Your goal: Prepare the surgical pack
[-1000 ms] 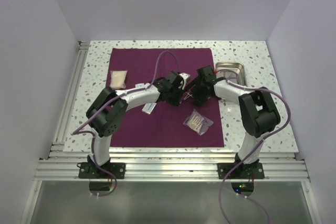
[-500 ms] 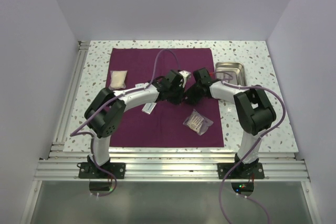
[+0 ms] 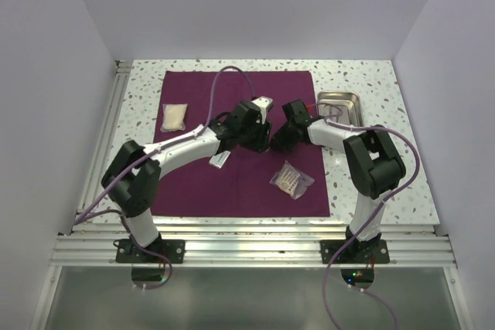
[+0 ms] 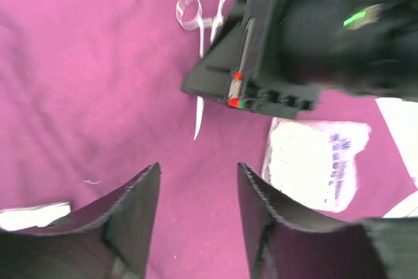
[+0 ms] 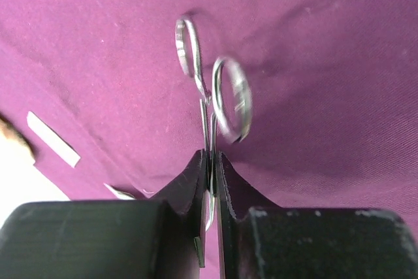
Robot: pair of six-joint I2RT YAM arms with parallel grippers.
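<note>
The open steel tray [image 3: 346, 111] is right of my right gripper in the top view, so I will carry the scissors over and release them inside.
The surgical pack is a plum-maroon drape [image 3: 193, 183] spread flat over the table. Steel scissors [image 5: 230, 99] stand over it near its middle, ring handles up. My right gripper [image 5: 210, 161] is shut on the scissors' shanks. In the top view that gripper [image 3: 278, 143] sits just right of my left gripper [image 3: 261, 138]. The left gripper [image 4: 198, 169] is open over bare drape [image 4: 98, 83] with nothing between its fingers. From the left wrist view the scissors [image 4: 199, 106] hang under the right gripper's black body [image 4: 294, 50], tip pointing down.
A steel tray [image 3: 339, 104] stands on the table off the drape's right edge. A clear packet [image 3: 291, 179] lies on the drape at front right, a gauze pad packet [image 3: 174, 117] at the left, and a small white packet [image 3: 220, 160] near the middle.
My right gripper has shut on the scissors. My left gripper has opened, let go of them and risen.
</note>
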